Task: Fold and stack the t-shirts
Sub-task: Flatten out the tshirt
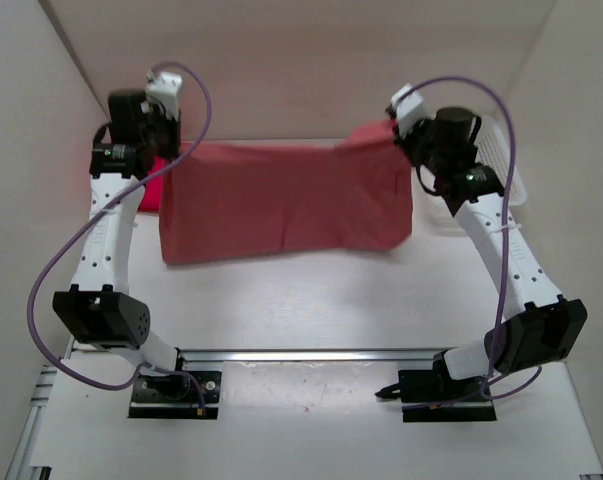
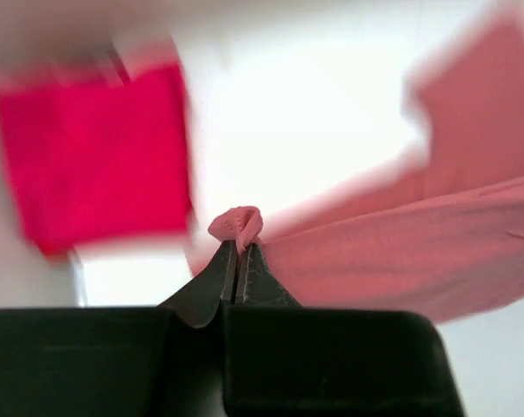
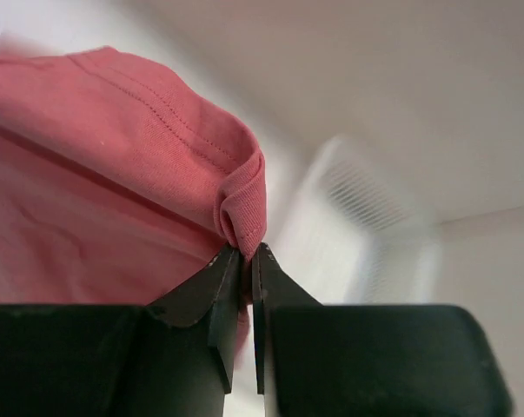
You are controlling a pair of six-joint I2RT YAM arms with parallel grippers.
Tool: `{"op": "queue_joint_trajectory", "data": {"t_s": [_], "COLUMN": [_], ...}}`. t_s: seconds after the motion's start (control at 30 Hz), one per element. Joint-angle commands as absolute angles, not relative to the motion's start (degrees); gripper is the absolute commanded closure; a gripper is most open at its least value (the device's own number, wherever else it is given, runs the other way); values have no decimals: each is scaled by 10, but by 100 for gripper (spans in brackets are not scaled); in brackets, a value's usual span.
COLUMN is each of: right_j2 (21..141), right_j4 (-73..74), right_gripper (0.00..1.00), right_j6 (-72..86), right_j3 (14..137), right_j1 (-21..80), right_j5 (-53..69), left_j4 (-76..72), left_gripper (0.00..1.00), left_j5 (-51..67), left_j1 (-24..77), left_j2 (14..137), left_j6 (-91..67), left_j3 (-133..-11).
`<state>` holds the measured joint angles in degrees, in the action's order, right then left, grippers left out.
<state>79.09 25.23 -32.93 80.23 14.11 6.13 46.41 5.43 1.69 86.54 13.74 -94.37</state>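
Note:
My right gripper is high above the tabletop [image 1: 357, 258] and far out from my base, so it should pull the lifted corner back and down to release it flat.
A dusty salmon pink t-shirt [image 1: 281, 200] is stretched between both grippers, its lower edge swinging in the air above the table. My left gripper [image 1: 171, 152] is shut on its left top corner; in the left wrist view the fingers [image 2: 240, 248] pinch a bunched bit of that pink cloth [image 2: 401, 252]. My right gripper [image 1: 397, 132] is shut on the right top corner, and in the right wrist view the jaws [image 3: 247, 252] clamp a hemmed fold of the shirt [image 3: 114, 174]. A bright red t-shirt [image 1: 149, 190] lies behind the left arm and shows blurred as a red t-shirt [image 2: 96, 156] in the left wrist view.
A white mesh basket [image 1: 506, 160] stands at the right edge behind the right arm, blurred as a basket [image 3: 357, 200] in the right wrist view. White walls close in the table on the left, back and right. The arm bases sit on a rail at the near edge.

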Motion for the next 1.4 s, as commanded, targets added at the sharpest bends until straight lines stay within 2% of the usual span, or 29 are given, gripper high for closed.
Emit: {"op": "queue_joint_trajectory", "data": {"t_s": [0.0, 0.1, 0.3, 0.43, 0.63, 0.8, 0.87, 1.1, 1.37], "right_j2": [797, 788, 694, 637, 604, 573, 564, 574, 595], "right_j4": [86, 89, 154, 260, 537, 624, 629, 599, 339], "right_gripper": [100, 100, 100, 100, 100, 100, 100, 100, 100], "right_j6": [-339, -353, -384, -428, -461, -445, -451, -455, -338], "right_j3": [931, 968, 860, 803, 759, 666, 600, 552, 526], "right_j1": [149, 168, 184, 187, 222, 247, 278, 316, 259], "right_j5": [-86, -78, -13, 73, 225, 296, 294, 287, 244], "left_j4": [373, 359, 348, 354, 439, 487, 508, 566, 578], "left_gripper": [100, 100, 100, 100, 100, 100, 100, 100, 100], "left_j5": [27, 26, 46, 57, 61, 60, 47, 38, 44], "left_j1": [-16, -20, -12, 8, 7, 1, -17, -19, -72], "left_j2": [865, 832, 707, 625, 518, 424, 400, 450, 505], "left_j6": [71, 73, 108, 131, 156, 216, 226, 250, 193], "left_j3": [-1107, -1113, -944, -791, -623, -480, -465, -486, -503]}}
